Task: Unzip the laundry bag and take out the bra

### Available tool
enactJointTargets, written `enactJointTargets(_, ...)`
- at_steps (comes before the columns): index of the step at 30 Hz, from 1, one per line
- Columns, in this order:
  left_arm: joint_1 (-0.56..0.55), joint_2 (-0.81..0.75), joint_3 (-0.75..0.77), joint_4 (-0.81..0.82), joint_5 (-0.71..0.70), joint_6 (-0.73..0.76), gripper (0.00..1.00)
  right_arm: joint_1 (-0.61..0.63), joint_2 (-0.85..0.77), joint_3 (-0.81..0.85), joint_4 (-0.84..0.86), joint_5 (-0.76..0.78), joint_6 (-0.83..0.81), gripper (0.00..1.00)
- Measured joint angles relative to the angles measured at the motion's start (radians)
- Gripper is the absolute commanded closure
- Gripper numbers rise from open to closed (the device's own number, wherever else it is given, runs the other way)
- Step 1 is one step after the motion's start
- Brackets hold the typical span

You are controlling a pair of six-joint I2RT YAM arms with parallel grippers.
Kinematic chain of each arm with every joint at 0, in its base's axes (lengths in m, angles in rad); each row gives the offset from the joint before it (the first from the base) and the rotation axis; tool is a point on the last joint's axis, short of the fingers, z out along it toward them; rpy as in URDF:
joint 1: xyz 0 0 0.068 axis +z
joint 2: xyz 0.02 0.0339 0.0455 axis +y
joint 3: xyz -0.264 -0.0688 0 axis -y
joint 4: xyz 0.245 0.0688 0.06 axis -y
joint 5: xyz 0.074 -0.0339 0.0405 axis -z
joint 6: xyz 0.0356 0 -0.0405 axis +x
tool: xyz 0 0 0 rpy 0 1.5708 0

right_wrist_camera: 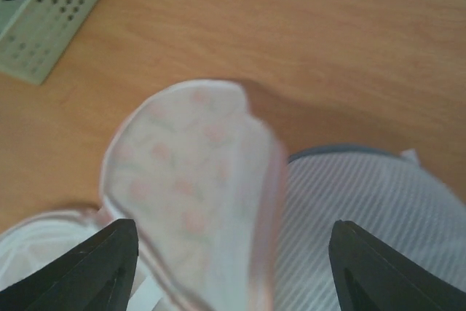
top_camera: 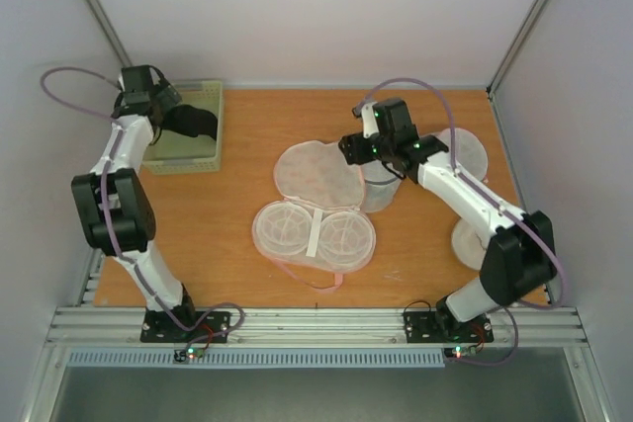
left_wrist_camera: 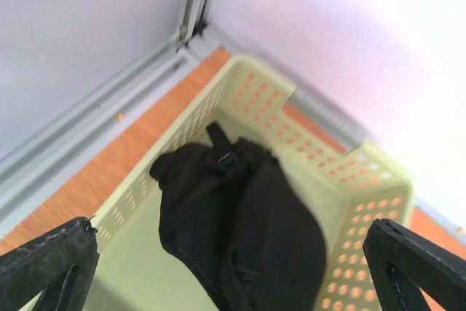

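Note:
My right gripper moves down over the lid's raised edge next and closes, since that edge stands between my open fingers beside the white mesh cylinder bag.
The laundry bag [top_camera: 315, 234] lies unzipped and spread open mid-table, pale mesh side up, its printed lid [top_camera: 312, 170] folded back. In the right wrist view the lid [right_wrist_camera: 189, 172] stands tilted up between my fingers. My right gripper [top_camera: 364, 150] [right_wrist_camera: 233, 234] is open and empty just above the lid's right edge. The black bra [top_camera: 190, 122] [left_wrist_camera: 247, 231] lies crumpled in the green basket [top_camera: 188, 157] [left_wrist_camera: 349, 172] at the back left. My left gripper [top_camera: 166, 106] [left_wrist_camera: 231, 234] is open, hovering over the bra without holding it.
A white mesh cylinder bag [top_camera: 381, 190] [right_wrist_camera: 349, 209] sits under my right gripper beside the lid. Two more white mesh bags [top_camera: 467, 150] [top_camera: 473, 239] lie near the right arm. The pouch's pink strap [top_camera: 318, 279] trails toward the front edge. The basket corner [right_wrist_camera: 51, 27] shows at upper left.

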Motion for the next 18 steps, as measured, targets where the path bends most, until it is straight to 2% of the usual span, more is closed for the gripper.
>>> enactJointTargets(3,-0.015,-0.109,-0.031,0.011,-0.032,0.002,0.01,-0.03,0.107,0.103,-0.021,0.016,-0.01,0.18)
enactJointTargets(6,-0.076,-0.269,-0.139,0.017,-0.039,0.011,0.01,-0.034,0.206,0.196,-0.051,0.032,-0.026,0.18)
enactJointTargets(8,-0.158,-0.386,-0.236,0.027,-0.018,0.016,0.01,-0.034,0.256,0.247,-0.076,0.039,-0.038,0.2)
enactJointTargets(13,-0.36,-0.568,-0.463,0.01,0.101,-0.003,0.01,-0.034,0.357,0.364,-0.142,0.045,-0.071,0.27)
enactJointTargets(18,-0.485,-0.643,-0.709,-0.07,0.196,-0.065,0.01,-0.035,0.394,0.393,-0.199,0.037,-0.086,0.39)
